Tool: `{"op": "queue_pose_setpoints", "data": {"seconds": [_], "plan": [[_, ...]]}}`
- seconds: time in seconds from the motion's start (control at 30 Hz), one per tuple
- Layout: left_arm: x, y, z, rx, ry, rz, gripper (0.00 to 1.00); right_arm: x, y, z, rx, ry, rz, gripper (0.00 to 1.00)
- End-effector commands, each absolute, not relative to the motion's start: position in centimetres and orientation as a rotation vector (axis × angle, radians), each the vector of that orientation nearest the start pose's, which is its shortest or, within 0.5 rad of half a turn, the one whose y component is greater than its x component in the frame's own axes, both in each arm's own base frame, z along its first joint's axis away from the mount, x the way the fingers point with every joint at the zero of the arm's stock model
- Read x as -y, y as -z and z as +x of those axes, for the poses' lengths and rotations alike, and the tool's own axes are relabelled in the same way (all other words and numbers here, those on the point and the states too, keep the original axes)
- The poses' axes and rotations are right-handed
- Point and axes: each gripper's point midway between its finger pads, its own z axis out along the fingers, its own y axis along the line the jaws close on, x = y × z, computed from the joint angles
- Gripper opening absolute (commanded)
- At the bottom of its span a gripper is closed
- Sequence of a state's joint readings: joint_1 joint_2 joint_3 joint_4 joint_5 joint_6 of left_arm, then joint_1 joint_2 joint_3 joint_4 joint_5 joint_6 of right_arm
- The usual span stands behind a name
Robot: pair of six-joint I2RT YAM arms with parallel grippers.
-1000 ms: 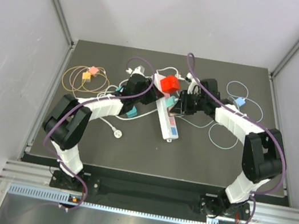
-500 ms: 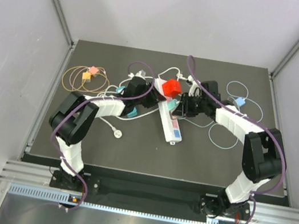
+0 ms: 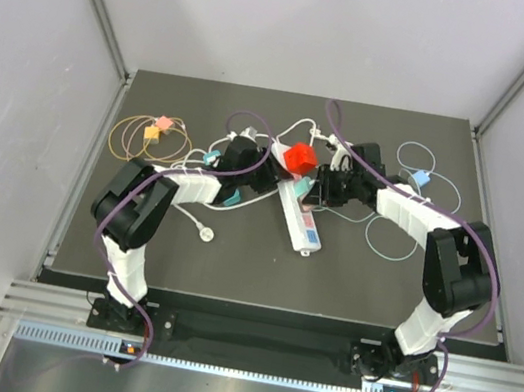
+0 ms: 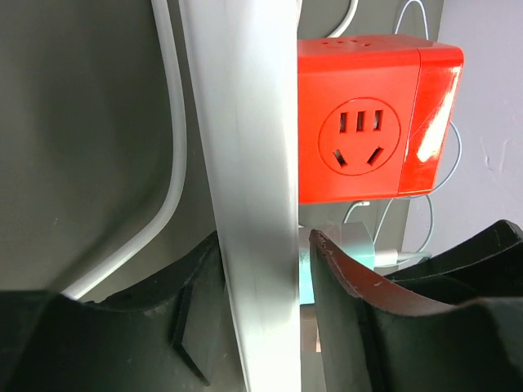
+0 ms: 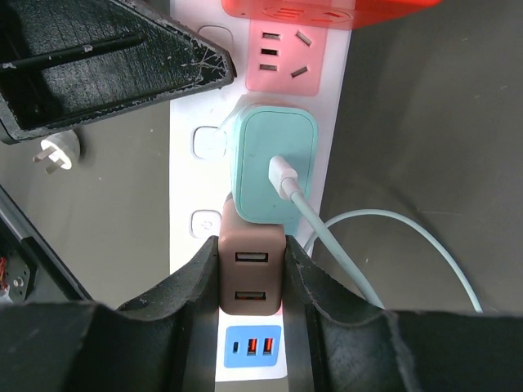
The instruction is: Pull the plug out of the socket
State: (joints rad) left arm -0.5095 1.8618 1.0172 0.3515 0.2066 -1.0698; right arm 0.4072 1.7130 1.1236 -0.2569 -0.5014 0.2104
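I will next pull up with my right gripper, carry the brown charger over to the tabletop [image 3: 432, 192] beside the blue plug, lower it and release it. That spot is clear of the power strip.
The long white power strip [image 3: 298, 213] lies slantwise mid-table, with a red cube adapter [image 3: 300, 155] at its far end. My left gripper [image 3: 263, 178] straddles the strip's edge [image 4: 253, 204] below the red cube [image 4: 368, 122], jaws closed against it. My right gripper [image 3: 316, 190] is shut on a brown USB charger plug [image 5: 252, 278] seated in the strip [image 5: 196, 188]. A teal plug [image 5: 274, 175] with a pale cable sits just beyond it, then a pink outlet [image 5: 282, 53]. A blue USB panel [image 5: 252, 347] lies below the fingers.
A teal power strip [image 3: 229, 195] lies under the left forearm. Orange and pink plugs on a yellow cable [image 3: 157, 129] sit at far left, a blue plug with looped cable [image 3: 421, 176] at far right. A white round plug [image 3: 206, 235] lies nearer. White cords tangle behind the strip.
The power strip has slid slightly toward the near right. The left arm has drawn in closer to it. The right gripper stays on the brown plug.
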Motion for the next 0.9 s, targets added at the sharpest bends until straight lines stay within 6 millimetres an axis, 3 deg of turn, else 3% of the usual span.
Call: {"op": "queue_pose_setpoints", "data": {"seconds": [0.0, 0.2, 0.27, 0.3, 0.43, 0.6, 0.87], "plan": [[33.5, -13.0, 40.6, -2.129, 1.303, -0.391, 0.50, -26.6, -12.4, 35.4, -2.274, -0.980, -0.544, 0.00], [33.7, -11.6, 40.7, -2.169, 1.283, -0.399, 0.49, -26.7, -12.3, 35.5, -2.278, -0.986, -0.537, 0.00], [33.7, -11.1, 40.9, -2.179, 1.273, -0.403, 0.43, -26.7, -12.4, 35.5, -2.274, -0.985, -0.539, 0.00], [33.8, -11.0, 41.0, -2.181, 1.272, -0.408, 0.38, -26.7, -12.3, 35.4, -2.276, -0.985, -0.542, 0.00], [33.8, -10.8, 41.4, -2.176, 1.260, -0.424, 0.00, -26.5, -12.1, 35.3, -2.280, -0.973, -0.544, 0.00], [32.6, -11.0, 42.2, -2.154, 1.161, -0.447, 0.00, -26.0, -12.3, 35.1, -2.274, -0.952, -0.567, 0.00], [30.7, -10.8, 42.1, -2.158, 1.006, -0.381, 0.00, -24.5, -16.1, 34.9, -2.190, -1.248, -0.422, 0.00]]}}
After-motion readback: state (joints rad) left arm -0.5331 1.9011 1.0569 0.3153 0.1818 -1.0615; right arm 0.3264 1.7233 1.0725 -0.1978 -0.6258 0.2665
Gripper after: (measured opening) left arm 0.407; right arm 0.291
